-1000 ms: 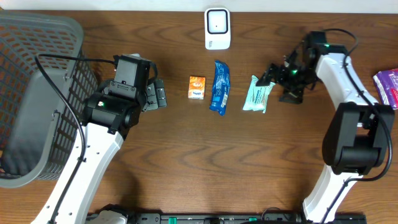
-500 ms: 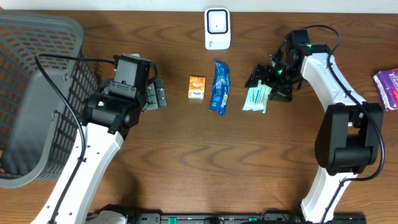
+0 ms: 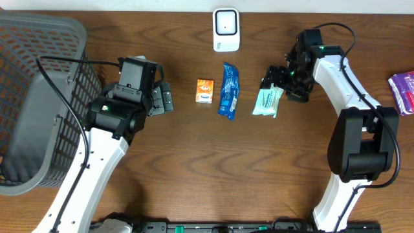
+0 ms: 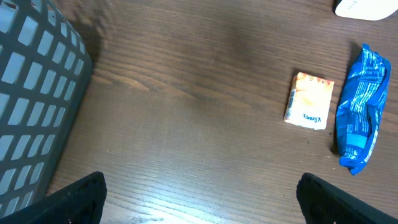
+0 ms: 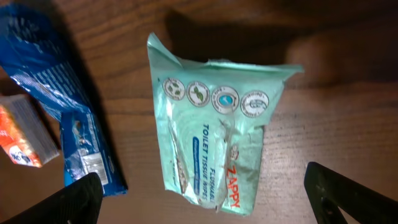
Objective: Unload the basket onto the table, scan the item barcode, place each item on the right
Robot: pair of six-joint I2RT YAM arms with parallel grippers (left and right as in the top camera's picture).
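My right gripper moves down to the middle of the wipes pack [image 3: 268, 99] [image 5: 212, 135] next, with its fingers along both long sides.
Three items lie in a row on the wooden table: an orange packet [image 3: 205, 90], a blue wrapper [image 3: 228, 90] and a mint-green wipes pack [image 3: 267, 101]. The white scanner [image 3: 226, 29] stands at the back centre. My right gripper [image 3: 279, 83] hovers open over the right end of the wipes pack [image 5: 214, 143], with its fingertips [image 5: 81, 199] on either side of the pack and not touching it. My left gripper [image 3: 163, 98] is open above bare table, left of the orange packet [image 4: 309, 101] and the blue wrapper [image 4: 362, 109].
A large grey basket [image 3: 39, 97] fills the left side, close to the left arm. A purple pack [image 3: 402, 90] lies at the right edge. A corner of the scanner [image 4: 367, 7] shows at the top right of the left wrist view.
My right gripper has moved left from beside the wipes pack to above its right end. The left arm has not moved.
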